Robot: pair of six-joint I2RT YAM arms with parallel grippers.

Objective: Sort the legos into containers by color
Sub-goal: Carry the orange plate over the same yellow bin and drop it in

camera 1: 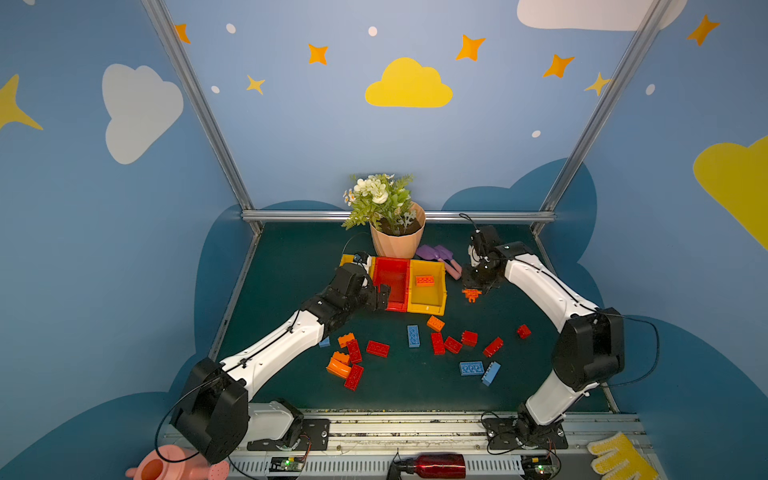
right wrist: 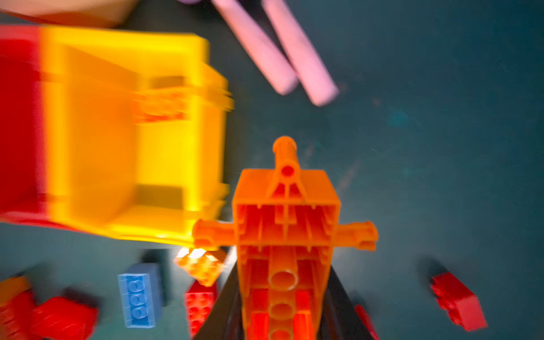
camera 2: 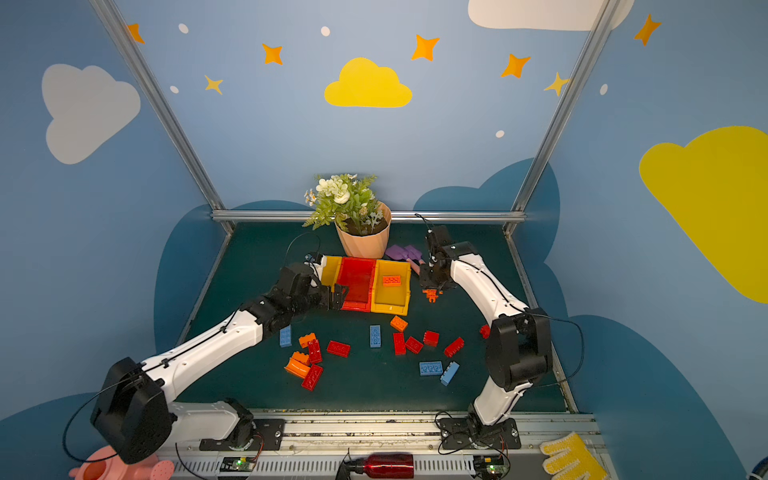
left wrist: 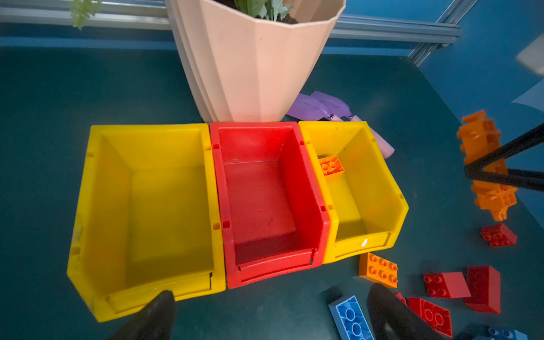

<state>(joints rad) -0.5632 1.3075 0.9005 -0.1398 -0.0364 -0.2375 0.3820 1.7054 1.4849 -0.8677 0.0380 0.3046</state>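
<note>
I will next move my right gripper across and over the second yellow bin's open top (right wrist: 141, 139) and let go of the odd-shaped orange lego (right wrist: 285, 229), since an orange brick is already inside.
Three containers stand in a row: a yellow bin (left wrist: 117, 206), a red bin (camera 1: 392, 282) and a second yellow bin (camera 1: 426, 308) with one orange brick (camera 1: 424, 281) in it. My right gripper (camera 1: 478, 287) is shut on an odd-shaped orange lego (right wrist: 285, 229), which hangs well above the table right of that second yellow bin. My left gripper (left wrist: 270, 294) is open and empty at the red bin's front edge. Loose legos lie on the mat in front: red ones (camera 1: 377, 348), orange ones (camera 1: 435, 323) and blue ones (camera 1: 413, 336).
A peach flower pot (camera 1: 397, 241) stands right behind the bins, with purple-and-pink shovels (camera 1: 436, 254) beside it. A red bottle (camera 1: 436, 465), a yellow glove (camera 1: 619, 457) and a pink watering can (camera 1: 166, 467) lie along the front rail.
</note>
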